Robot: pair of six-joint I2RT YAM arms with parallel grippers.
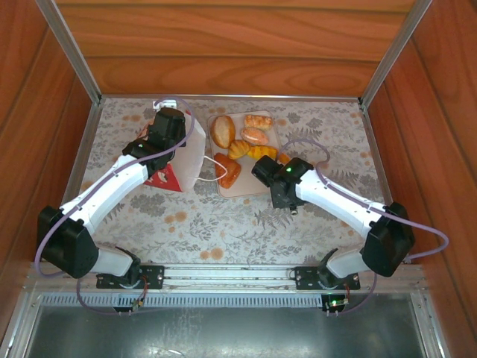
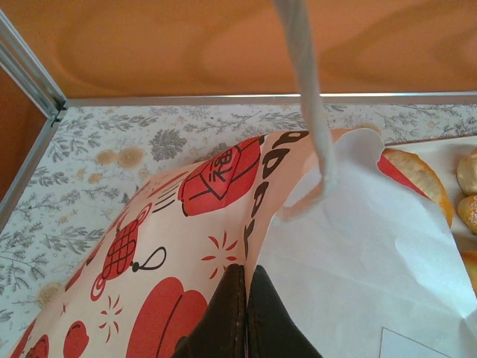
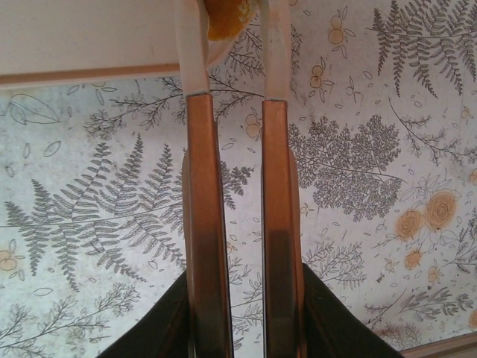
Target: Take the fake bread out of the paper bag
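Observation:
My right gripper holds the bread, and the tray is between my gripper and the bag. Next I will move my right gripper toward the bag (image 1: 188, 158), over the tray's near corner (image 1: 260, 187), and let go of the bread.
The paper bag (image 1: 188, 158) stands open beside the tray, its white inside showing, its red band (image 1: 165, 180) toward me. My left gripper (image 1: 168, 124) is shut on the bag's folded edge (image 2: 253, 246), pinched between the dark fingers (image 2: 223, 313). A white cord handle (image 2: 309, 97) hangs in front of the camera. Several golden fake breads (image 1: 240, 148) lie on the beige tray (image 1: 250, 184). My right gripper (image 1: 264, 165) hovers at the tray's right edge. Its jaws stand narrowly apart, with an orange piece of fake bread (image 3: 223, 19) between the tips.
Wooden walls and metal rails (image 1: 74, 56) enclose the fern-patterned tablecloth (image 1: 223, 224). A flat round bread (image 2: 417, 179) sits just behind the bag's white side. The tray's edge (image 3: 89, 73) runs across the top of the right wrist view.

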